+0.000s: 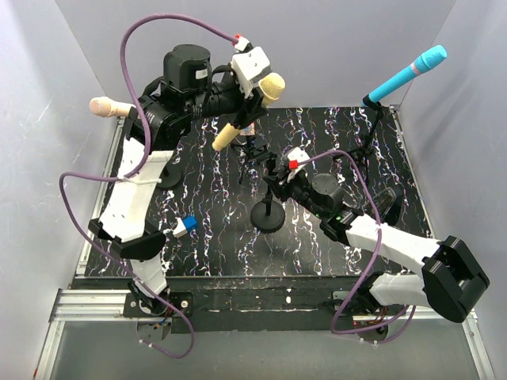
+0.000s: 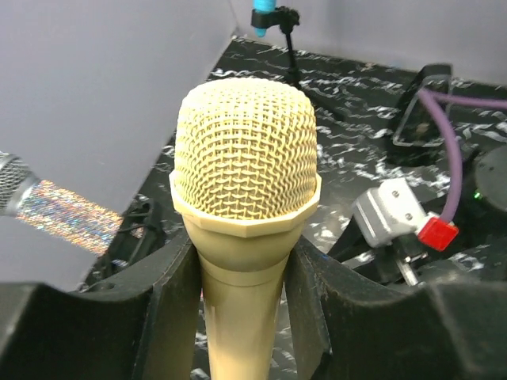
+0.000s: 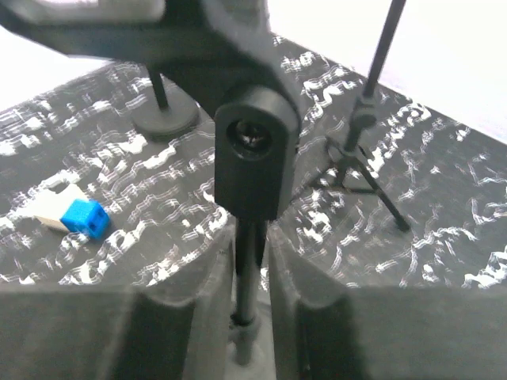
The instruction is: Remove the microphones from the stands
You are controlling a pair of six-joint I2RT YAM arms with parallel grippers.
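My left gripper moves back and down next to release the microphone on the bare tabletop beside the blue-and-white block, which lies below and back from it.
My left gripper is shut on a cream-yellow microphone, held tilted in the air above the back of the table. In the left wrist view its mesh head fills the middle, and both fingers press on the neck below it. The black stand has a round base at the table's middle. My right gripper is shut on its thin pole, just under the black clip joint. The microphone hangs up and to the left of the stand's top, apart from it.
A cyan microphone sits on a tripod stand at the back right. A pale pink microphone on a round-base stand is at the back left. A small blue-and-white block lies near the left arm. A purple cable loops overhead.
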